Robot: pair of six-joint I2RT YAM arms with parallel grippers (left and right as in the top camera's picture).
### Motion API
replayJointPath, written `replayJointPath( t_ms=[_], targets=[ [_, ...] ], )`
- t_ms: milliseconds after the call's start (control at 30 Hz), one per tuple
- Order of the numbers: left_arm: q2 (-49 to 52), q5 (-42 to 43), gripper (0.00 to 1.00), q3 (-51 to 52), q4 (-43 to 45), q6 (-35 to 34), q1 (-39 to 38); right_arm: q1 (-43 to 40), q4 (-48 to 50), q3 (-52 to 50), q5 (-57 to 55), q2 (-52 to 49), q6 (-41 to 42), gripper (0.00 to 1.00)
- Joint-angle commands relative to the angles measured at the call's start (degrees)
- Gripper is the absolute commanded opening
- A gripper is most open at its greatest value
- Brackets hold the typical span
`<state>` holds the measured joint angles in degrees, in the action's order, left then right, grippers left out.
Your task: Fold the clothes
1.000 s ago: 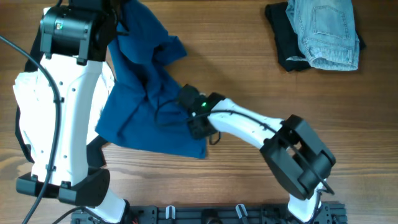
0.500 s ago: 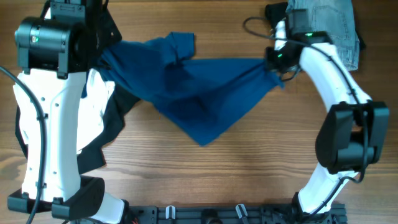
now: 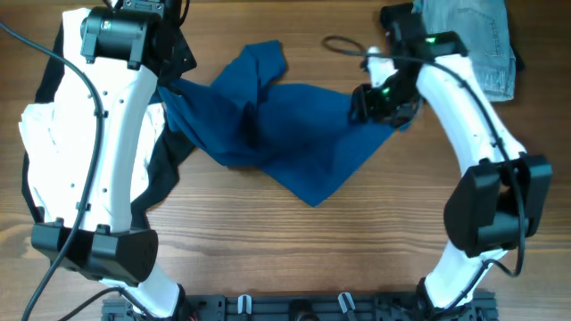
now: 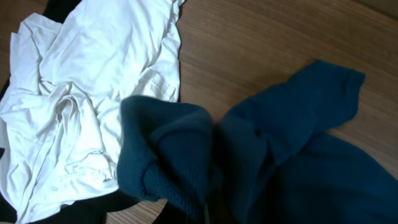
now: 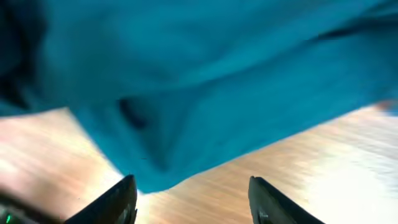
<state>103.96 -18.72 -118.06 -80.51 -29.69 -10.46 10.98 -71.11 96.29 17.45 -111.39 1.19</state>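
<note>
The shirt's near corner (image 3: 313, 198) (image 5: 150, 180) sticks out onto bare wood below and to the left in the overhead view, so my right gripper should move that way next, back and down.
The deep-blue knit shirt (image 3: 285, 134) lies spread across the middle of the table, one end bunched up at the left. My left gripper (image 3: 174, 76) is shut on that bunched end; in the left wrist view the blue knit (image 4: 180, 162) wraps over the jaws and hides them. My right gripper (image 5: 193, 183) is open over the shirt's right corner (image 3: 393, 120). Bare wood shows between its fingers, and the blue edge (image 5: 205, 93) lies just ahead. A white garment (image 4: 81, 93) lies at the left. Light-blue denim (image 3: 473, 45) lies on a black garment (image 3: 406, 80) at the back right.
A black garment (image 3: 165, 169) lies under the left arm beside the white garment (image 3: 36, 134). A loop of dark cable (image 3: 343, 45) hangs by the right arm at the back. The rack (image 3: 294, 308) runs along the front edge.
The right gripper pulled the shirt's corner out to the right, then opened and let it go. The shirt now lies slack on the table. The left arm kept its hold.
</note>
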Motion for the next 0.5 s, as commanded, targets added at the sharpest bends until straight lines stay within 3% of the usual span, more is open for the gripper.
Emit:
replayJointPath(
  t_ms=[0,267,467],
  targets=[
    [-0.1,0.2,0.04,-0.1,-0.2,-1.0,2.0,6.4,-0.2,-3.7,1.0,4.2,2.8,0.57],
    [-0.1,7.4,0.04,-0.1,-0.9,-0.8,8.9,21.2,18.6,-32.0,-7.9,18.4,19.8,0.58],
    [-0.1,7.4,0.04,-0.1,-1.0,-0.8,9.1,28.3,32.7,-42.7,-14.6,17.5,25.7,0.59]
  ],
)
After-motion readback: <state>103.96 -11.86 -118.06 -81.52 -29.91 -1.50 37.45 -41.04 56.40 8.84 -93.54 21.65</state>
